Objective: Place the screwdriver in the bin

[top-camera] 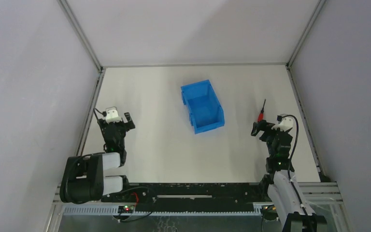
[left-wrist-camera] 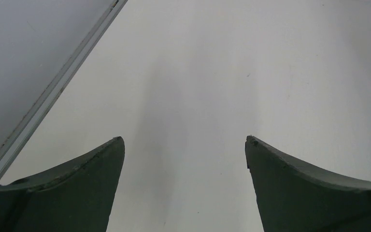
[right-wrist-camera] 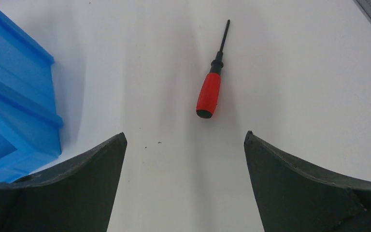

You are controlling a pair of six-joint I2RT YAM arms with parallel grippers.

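My right gripper will move outward and down with its fingers on both sides of the red handle [top-camera: 261, 116] [right-wrist-camera: 209, 91] and close, because the screwdriver lies outward with its stem pointing away.
The screwdriver [top-camera: 261, 112], with a red handle and a thin black shaft, lies on the white table at the right. In the right wrist view the screwdriver [right-wrist-camera: 209, 94] lies just ahead of my fingers, shaft pointing away. My right gripper [top-camera: 262, 126] is open and empty, just behind the handle; it shows in the right wrist view [right-wrist-camera: 185, 137]. The blue bin [top-camera: 202, 106] stands mid-table, left of the screwdriver, and its wall shows in the right wrist view [right-wrist-camera: 14, 96]. My left gripper [top-camera: 118, 118] is open and empty over bare table, as the left wrist view [left-wrist-camera: 184, 139] shows.
Metal frame rails run along the table's left edge [top-camera: 91, 108] and right edge [top-camera: 303, 116], with grey walls beyond. The right rail lies well clear of the screwdriver.
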